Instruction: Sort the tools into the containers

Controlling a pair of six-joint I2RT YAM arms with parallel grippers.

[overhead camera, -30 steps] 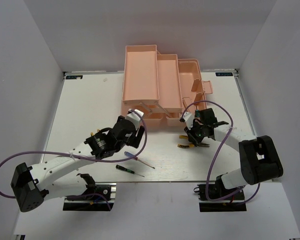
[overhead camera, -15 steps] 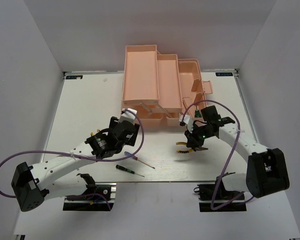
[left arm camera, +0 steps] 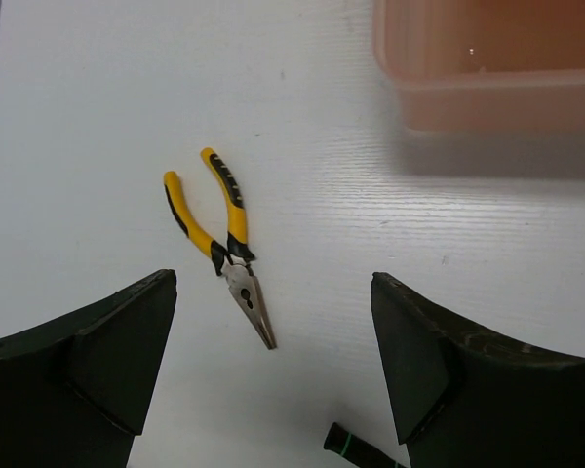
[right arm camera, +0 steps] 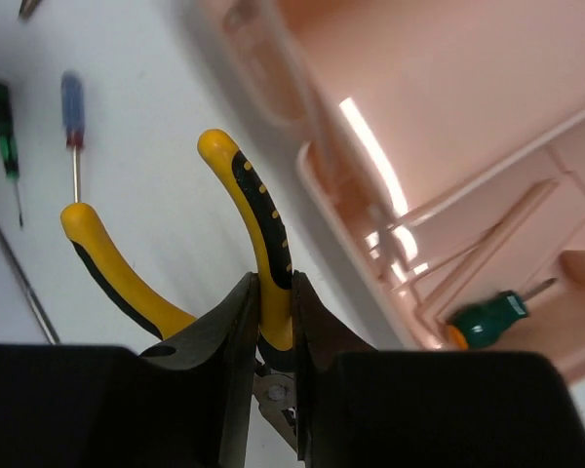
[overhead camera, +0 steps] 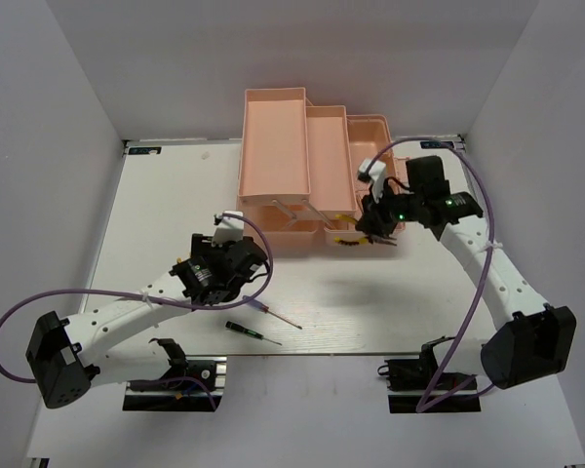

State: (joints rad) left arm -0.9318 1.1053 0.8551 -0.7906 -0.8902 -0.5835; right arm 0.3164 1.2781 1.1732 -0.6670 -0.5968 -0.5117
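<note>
My right gripper will next move outward over the toolbox's middle tray (overhead camera: 330,161) (right arm camera: 444,93), to the left in the top view, and let go of the pliers, because that tray is empty.
My right gripper (overhead camera: 370,228) is shut on one handle of a yellow-and-black pliers (overhead camera: 346,240) and holds it in the air at the front edge of the open pink toolbox (overhead camera: 273,136). In the right wrist view the jaws (right arm camera: 273,292) clamp the pliers' right handle (right arm camera: 258,210), and the toolbox (right arm camera: 448,117) lies to the right. A stubby green driver (right arm camera: 487,320) lies in one of its compartments. My left gripper (left arm camera: 273,283) is open and empty, hovering over a second yellow-and-black pliers (left arm camera: 224,229) that lies on the table. In the top view that gripper (overhead camera: 236,261) hides this pliers.
A purple-handled screwdriver (overhead camera: 273,312) and a dark green-handled one (overhead camera: 249,330) lie on the white table in front of the left arm; both show in the right wrist view (right arm camera: 71,102) (right arm camera: 2,117). A pink tray wall (left arm camera: 487,88) is beyond the left gripper.
My right gripper has lifted the pliers off the table and carried it back to the toolbox's front edge. My left gripper has shifted a little left.
</note>
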